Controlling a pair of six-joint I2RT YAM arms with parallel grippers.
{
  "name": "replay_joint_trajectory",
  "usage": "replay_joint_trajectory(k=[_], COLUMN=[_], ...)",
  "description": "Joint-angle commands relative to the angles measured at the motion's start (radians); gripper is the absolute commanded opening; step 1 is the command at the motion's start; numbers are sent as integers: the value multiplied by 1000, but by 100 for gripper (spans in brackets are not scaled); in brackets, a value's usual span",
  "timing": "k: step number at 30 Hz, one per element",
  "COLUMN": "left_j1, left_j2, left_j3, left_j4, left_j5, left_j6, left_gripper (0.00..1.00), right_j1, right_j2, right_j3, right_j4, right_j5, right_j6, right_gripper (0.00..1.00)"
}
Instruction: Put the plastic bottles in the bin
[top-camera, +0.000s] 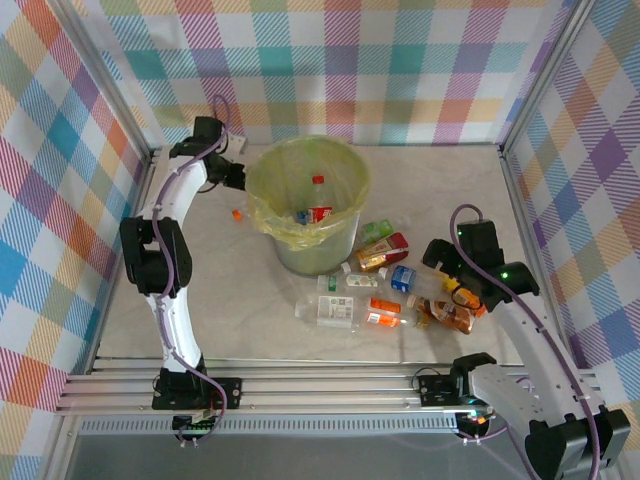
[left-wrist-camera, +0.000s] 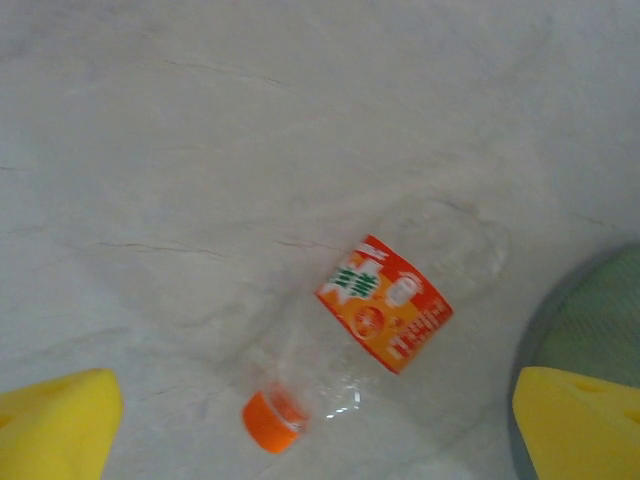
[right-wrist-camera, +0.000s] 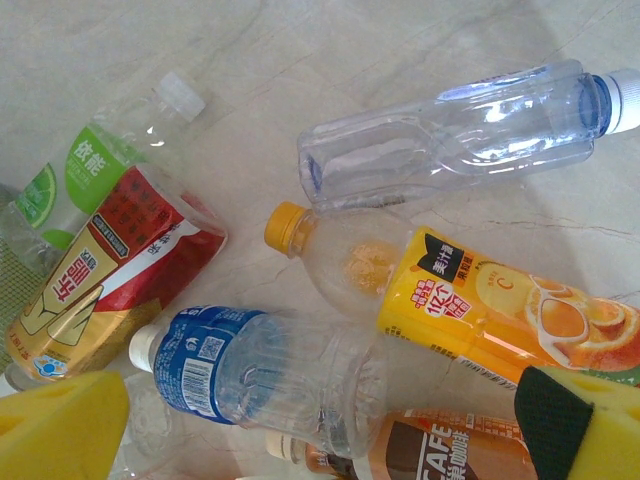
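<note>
The bottle's orange label (left-wrist-camera: 385, 303) is below, nearer the fingertip beside the bin, so my left gripper should lower next, shift toward the bin and close onto the label.
The bin (top-camera: 345, 175), lined with a yellow-green bag, stands mid-table and holds a red-labelled bottle (top-camera: 319, 205). My left gripper (top-camera: 233, 183) hovers open just left of the bin. Below it on the table lies a clear bottle with an orange label (left-wrist-camera: 385, 315) and an orange cap, between my wide-apart yellow fingertips (left-wrist-camera: 55, 425). My right gripper (top-camera: 437, 262) hangs open over the bottle pile in front of the bin. Under it lie a blue-labelled bottle (right-wrist-camera: 260, 375), a yellow-labelled one (right-wrist-camera: 460, 300) and a brown coffee one (right-wrist-camera: 450, 450). Nothing is gripped.
More bottles lie around: a clear bluish one (right-wrist-camera: 460, 135), a red-and-gold one (right-wrist-camera: 110, 270), a green-labelled one (right-wrist-camera: 90, 165). The bin's wall (left-wrist-camera: 600, 320) is close on the right of the left gripper. Metal frame rails and checked walls enclose the table (top-camera: 240, 290).
</note>
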Motion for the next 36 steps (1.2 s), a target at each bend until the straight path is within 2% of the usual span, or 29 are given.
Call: replay_joint_trajectory(k=[1,9,13,18,25,30,34,36], left_j1=[6,-15,-53,-96,-112,-111,-98,-88], left_j2=[42,160,210,281,346,367,391,402], left_j3=[45,101,136,197,251,269,302,316], left_j4=[-70,-131,-140,-142,-148,-130,-145,-153], left_j5=[119,103,38,-100,-137,-214,-255,-264], left_j6=[85,112,119,100,66,6,-54,-85], left_gripper=[100,100,100,100,100,100,96,90], right_j1=[1,1,1,1,1,1,1,1], right_j2=[4,23,30,36,41,48,53,55], right_j3=[25,22,19,12,8,3,-2,-6], right_j4=[1,15,25,31,39,48,56,60], right_j5=[-9,-14,-20,-31,-34,-39,-50,-57], right_j6=[-22,-24,-25,-25,-26,-26,-23,-21], right_gripper=[100,100,100,100,100,100,100,100])
